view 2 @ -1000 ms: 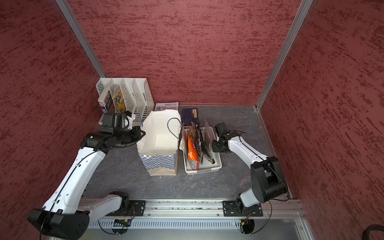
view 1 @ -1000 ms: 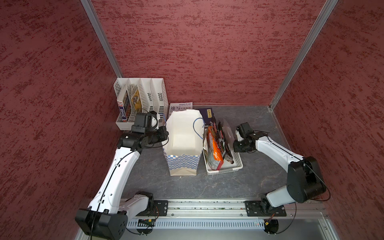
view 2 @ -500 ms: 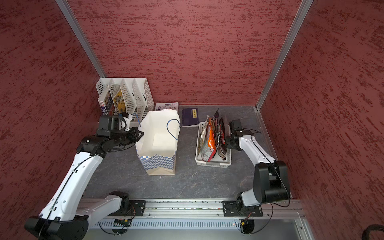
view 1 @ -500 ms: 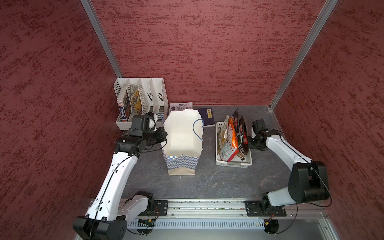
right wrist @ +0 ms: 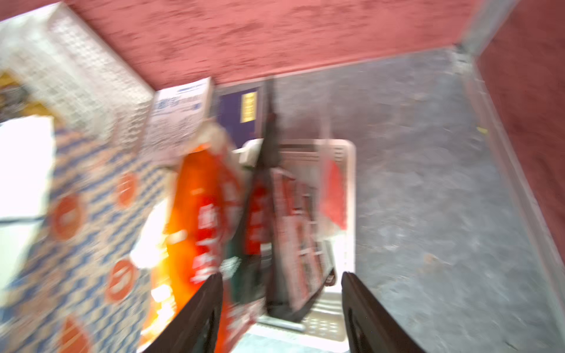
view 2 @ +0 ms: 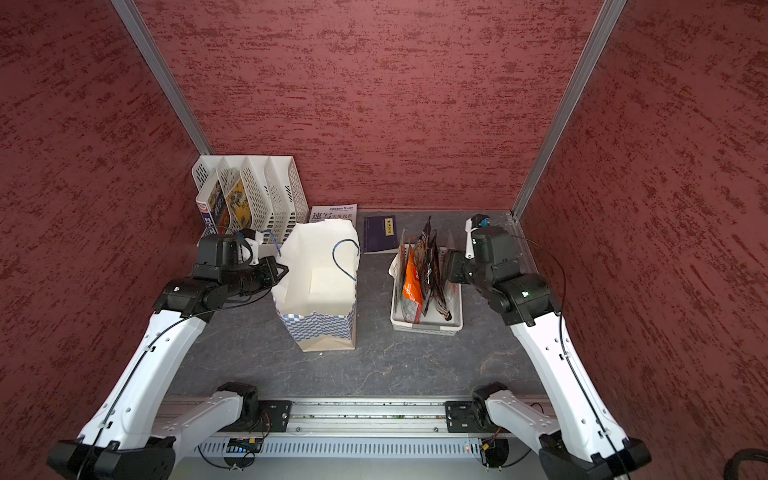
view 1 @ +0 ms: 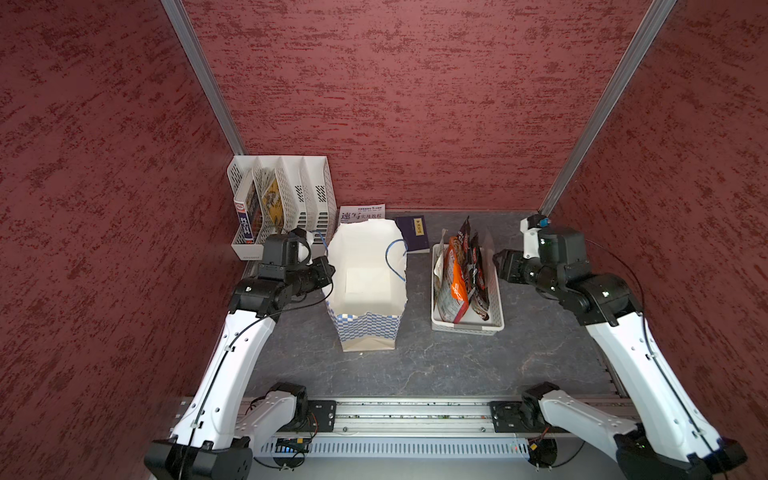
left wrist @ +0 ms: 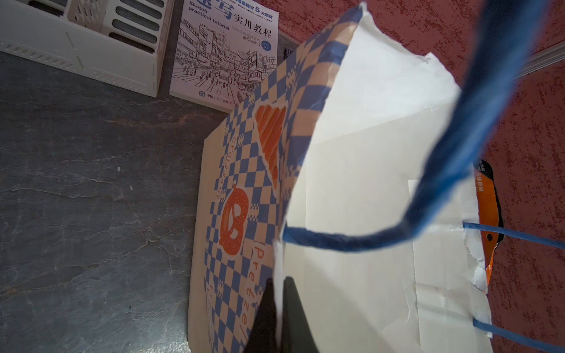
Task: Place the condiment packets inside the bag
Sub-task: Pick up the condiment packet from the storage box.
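I will move my right gripper over the orange-white packet toward the bag (view 1: pixel 365 286) next and lower it onto the top edge of the white-green packet (view 1: pixel 438 256), because that packet stands nearest the bag.
The bag (view 1: pixel 365 286) (view 2: pixel 318 286) stands upright and open in both top views, white inside, checkered band low down. My left gripper (view 1: pixel 329 270) (left wrist: pixel 279 285) is shut on the bag's left rim, the paper edge pinched between its fingers. Several condiment packets (view 1: pixel 459 274) (view 2: pixel 419 278) stand on edge in a white basket (view 1: pixel 467 329) to the right of the bag: an orange-white one (right wrist: pixel 198 214) and black-red ones (right wrist: pixel 263 211). My right gripper (view 1: pixel 497 261) (right wrist: pixel 281 284) is open at the basket's right side, holding nothing. The right wrist view is blurred.
A white slotted file rack (view 1: pixel 286 208) with books stands at the back left. A white sketch book (view 1: pixel 362 212) and a dark blue book (view 1: pixel 414 233) lie behind the bag. Red walls close in on three sides.
The basket with the packets has slid to the right, away from the bag. My right gripper has opened and drawn back from the basket's rim. The left gripper still holds the bag's rim.
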